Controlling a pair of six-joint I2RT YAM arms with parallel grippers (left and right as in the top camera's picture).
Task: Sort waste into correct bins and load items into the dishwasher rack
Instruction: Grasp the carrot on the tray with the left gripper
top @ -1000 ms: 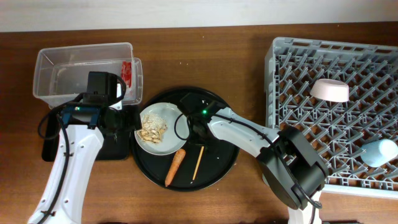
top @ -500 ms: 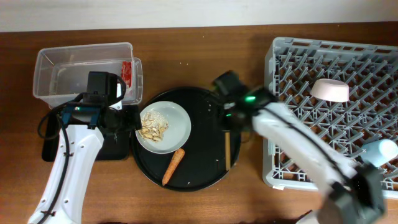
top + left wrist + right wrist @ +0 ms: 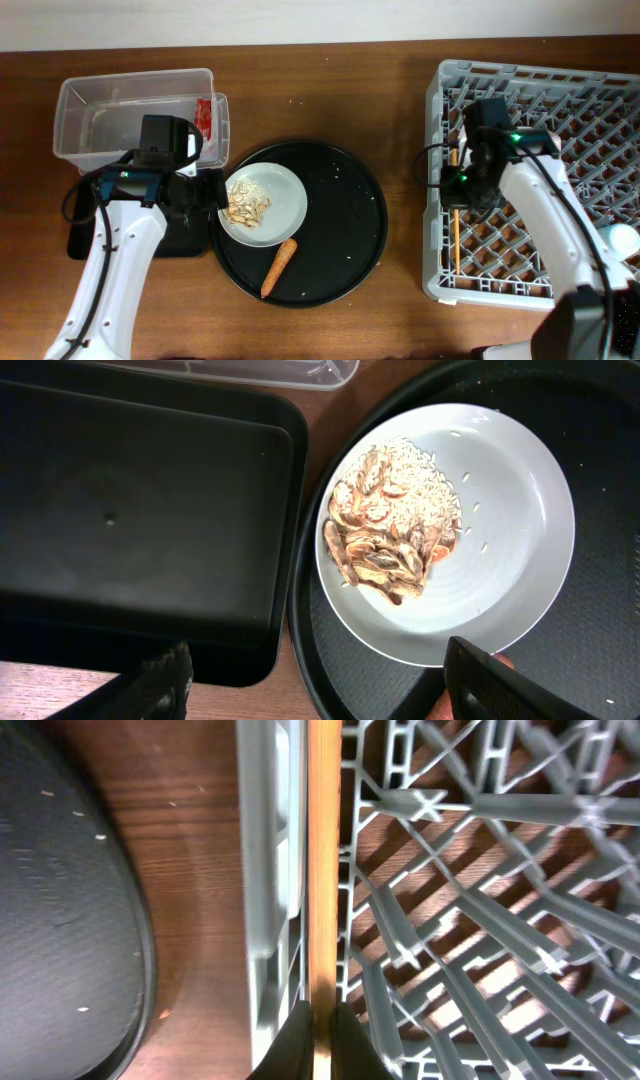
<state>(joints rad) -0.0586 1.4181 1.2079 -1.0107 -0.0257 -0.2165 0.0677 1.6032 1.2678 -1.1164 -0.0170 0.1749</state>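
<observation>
The orange carrot stick's middle (image 3: pixel 279 268) lies below my left gripper and to its right in the overhead view. The gripper moves back, across and down onto it next.
The pale plate (image 3: pixel 285 200) holds beige food scraps (image 3: pixel 246 204) on the round black tray; it also shows in the left wrist view (image 3: pixel 510 530) with the scraps (image 3: pixel 390 540). An orange carrot stick (image 3: pixel 279 268) lies in front of it. My left gripper (image 3: pixel 213 192) (image 3: pixel 320 690) is open at the plate's left edge, over the gap to the shallow black tray (image 3: pixel 140 510). The clear tub (image 3: pixel 110 120) holds the red wrapper (image 3: pixel 205 115). My right gripper (image 3: pixel 463 188) (image 3: pixel 320 1020) is shut on a wooden chopstick (image 3: pixel 456 235) (image 3: pixel 323 870) over the left edge of the dishwasher rack (image 3: pixel 560 100). The light-blue cup (image 3: pixel 625 238) lies in the rack. The bowl and tissue are hidden.
The large round black tray (image 3: pixel 345 230) lies mid-table between the bins and the rack. The rack's left wall (image 3: pixel 265 870) stands just beside the chopstick. Bare wooden table (image 3: pixel 405 110) separates the round tray from the rack.
My right arm has swung from the round tray to the rack's left edge, carrying the chopstick. The left arm, plate and carrot stick have not moved.
</observation>
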